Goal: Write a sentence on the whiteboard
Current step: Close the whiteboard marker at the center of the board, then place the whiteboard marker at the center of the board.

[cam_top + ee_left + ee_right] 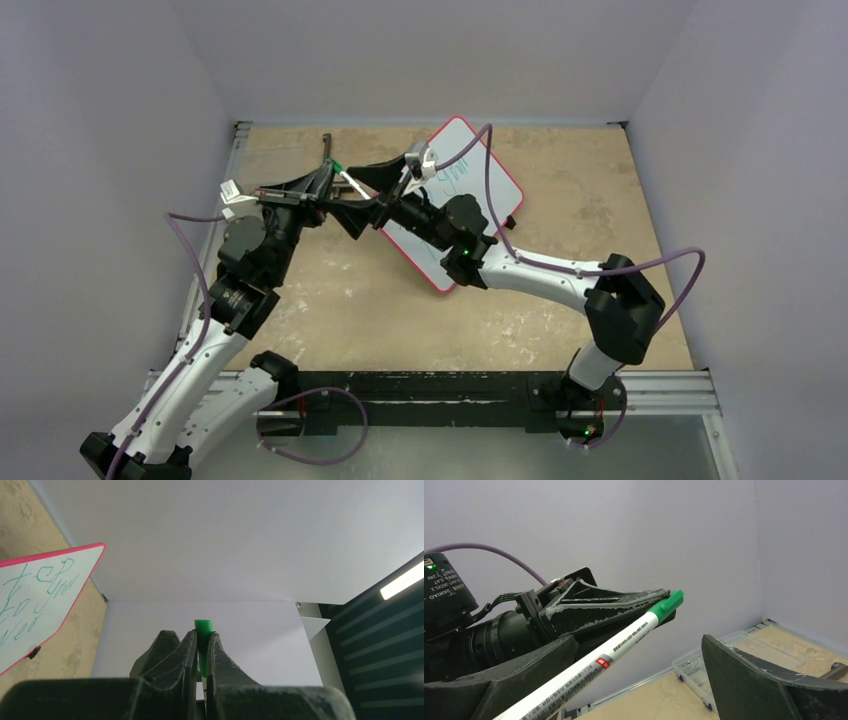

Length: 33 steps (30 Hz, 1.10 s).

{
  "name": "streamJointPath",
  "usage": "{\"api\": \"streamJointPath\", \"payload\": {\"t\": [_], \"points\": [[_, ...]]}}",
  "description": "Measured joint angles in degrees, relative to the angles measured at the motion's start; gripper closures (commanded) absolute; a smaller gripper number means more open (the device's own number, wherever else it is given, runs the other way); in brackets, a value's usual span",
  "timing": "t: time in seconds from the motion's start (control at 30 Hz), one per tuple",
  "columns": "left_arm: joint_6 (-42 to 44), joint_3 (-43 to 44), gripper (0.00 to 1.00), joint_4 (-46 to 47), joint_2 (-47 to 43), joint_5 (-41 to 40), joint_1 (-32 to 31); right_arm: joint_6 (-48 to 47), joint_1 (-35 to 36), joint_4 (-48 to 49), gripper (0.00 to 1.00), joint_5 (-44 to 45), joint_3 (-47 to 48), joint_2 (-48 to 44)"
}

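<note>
My left gripper moves back and down next, tilting toward the bare tabletop [353,309] in front of the whiteboard's left corner, to release the marker, since green writing already marks the whiteboard.
The whiteboard [462,140], white with a red rim, lies tilted at the middle back of the table. It also shows at the left of the left wrist view [50,554]. The sentence [455,177] is green handwriting on it, in lines [35,592]. My left gripper [330,180] is held above the table left of the board and is shut on the green cap [203,626] of a white marker [614,650]. My right gripper [639,640] is open, with its jaws wide apart around the marker's white body [357,187]. The body lies along its left finger.
The right arm [540,270] reaches across the near part of the board. A clear plastic box [694,670] sits by the wall. Grey walls close in the table on three sides. A metal rail [450,385] runs along the near edge.
</note>
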Motion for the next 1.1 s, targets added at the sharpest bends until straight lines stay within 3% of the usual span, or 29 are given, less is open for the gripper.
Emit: {"api": "streamJointPath", "payload": {"t": [0.9, 1.1], "points": [[3.1, 0.5, 1.0, -8.0, -2.1, 2.5, -1.5, -9.6, 0.1, -22.5, 0.01, 3.6, -10.4, -17.9], [7.1, 3.2, 1.0, -15.0, -2.4, -0.1, -0.9, -11.5, 0.1, -29.5, 0.01, 3.7, -13.2, -24.6]]}}
